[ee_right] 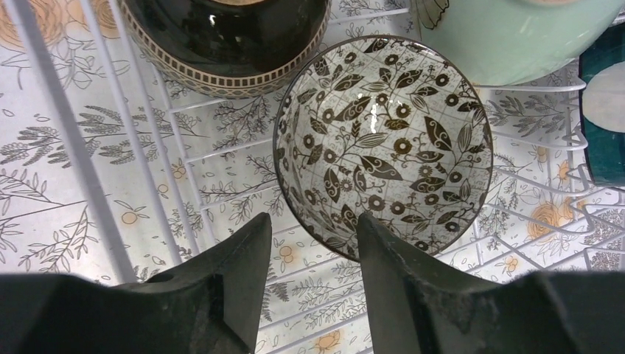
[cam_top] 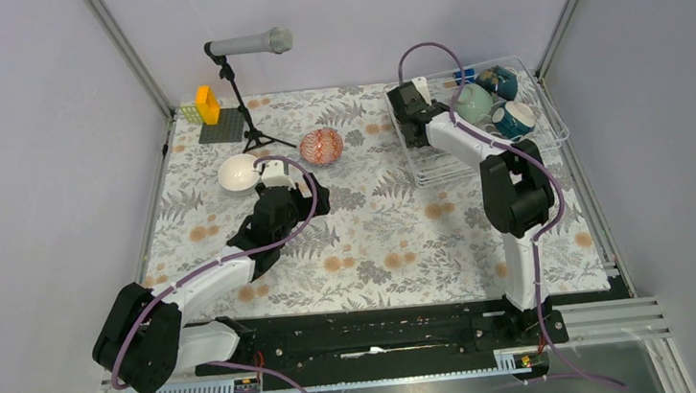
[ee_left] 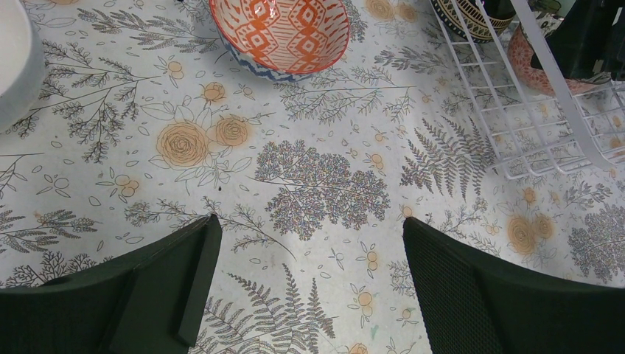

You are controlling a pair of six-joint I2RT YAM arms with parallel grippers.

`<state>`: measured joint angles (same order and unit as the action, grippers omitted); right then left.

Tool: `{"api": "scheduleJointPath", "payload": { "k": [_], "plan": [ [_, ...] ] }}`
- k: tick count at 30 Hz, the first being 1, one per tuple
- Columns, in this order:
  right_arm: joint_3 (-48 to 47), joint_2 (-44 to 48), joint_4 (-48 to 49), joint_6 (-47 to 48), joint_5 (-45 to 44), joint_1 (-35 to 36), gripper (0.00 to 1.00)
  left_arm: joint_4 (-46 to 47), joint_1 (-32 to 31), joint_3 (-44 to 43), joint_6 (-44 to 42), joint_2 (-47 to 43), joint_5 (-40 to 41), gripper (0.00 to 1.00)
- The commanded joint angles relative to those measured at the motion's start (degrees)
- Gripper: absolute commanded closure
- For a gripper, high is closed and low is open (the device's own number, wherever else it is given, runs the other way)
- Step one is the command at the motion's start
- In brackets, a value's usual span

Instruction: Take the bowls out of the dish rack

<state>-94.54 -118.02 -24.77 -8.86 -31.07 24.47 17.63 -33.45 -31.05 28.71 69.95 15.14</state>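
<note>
I should lower my right gripper slightly next and close on the grey floral bowl's near rim just below, between the open fingers.
The white wire dish rack (cam_top: 440, 174) stands at the back right. My right gripper (cam_top: 409, 104) reaches down into its left end. In the right wrist view it (ee_right: 313, 221) is open. The near rim of a grey floral bowl (ee_right: 383, 144) lies between its fingers, ungripped. A dark brown bowl (ee_right: 225, 37), a mint green bowl (ee_right: 516, 37) and a teal mug (ee_right: 601, 110) sit beside it on the rack wires (ee_right: 66, 118). A white bowl (cam_top: 243, 171) and a red patterned bowl (cam_top: 322, 147) rest on the cloth. My left gripper (ee_left: 309, 225) hovers open and empty just short of them.
A microphone on a black tripod (cam_top: 248, 44) stands at the back left, next to a grey baseplate with yellow and green blocks (cam_top: 211, 109). Enclosure walls close in both sides. The rack's corner (ee_left: 531, 125) shows at the right of the left wrist view.
</note>
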Motion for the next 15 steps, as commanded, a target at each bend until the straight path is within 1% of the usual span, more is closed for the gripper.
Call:
{"api": "scheduleJointPath", "payload": {
  "k": [1, 7, 11, 13, 15],
  "plan": [
    [-0.94, 0.73, 0.14, -0.85, -0.21, -0.75, 0.45, 2.33, -0.11, -1.88, -0.67, -0.03, -0.77, 0.01],
    [-1.52, -2.17, 0.17, -1.05, 1.18, -1.97, 0.45, 2.32, -0.09, -1.78, -0.67, 0.09, -0.81, 0.01],
    [-1.52, -3.83, 0.19, -1.50, 1.99, -2.49, 0.49, 2.42, -0.05, -1.91, -0.73, 0.27, -0.82, 0.01],
    [-1.59, -4.42, 0.08, -1.47, 1.90, -2.51, 0.53, 2.41, -0.04, -1.91, -0.68, 0.37, -0.91, 0.01],
    [-1.61, -4.34, 0.08, -1.51, 2.04, -2.50, 0.65, 2.46, -0.08, -1.94, -0.72, 0.42, -0.88, 0.01]
  ]
}}
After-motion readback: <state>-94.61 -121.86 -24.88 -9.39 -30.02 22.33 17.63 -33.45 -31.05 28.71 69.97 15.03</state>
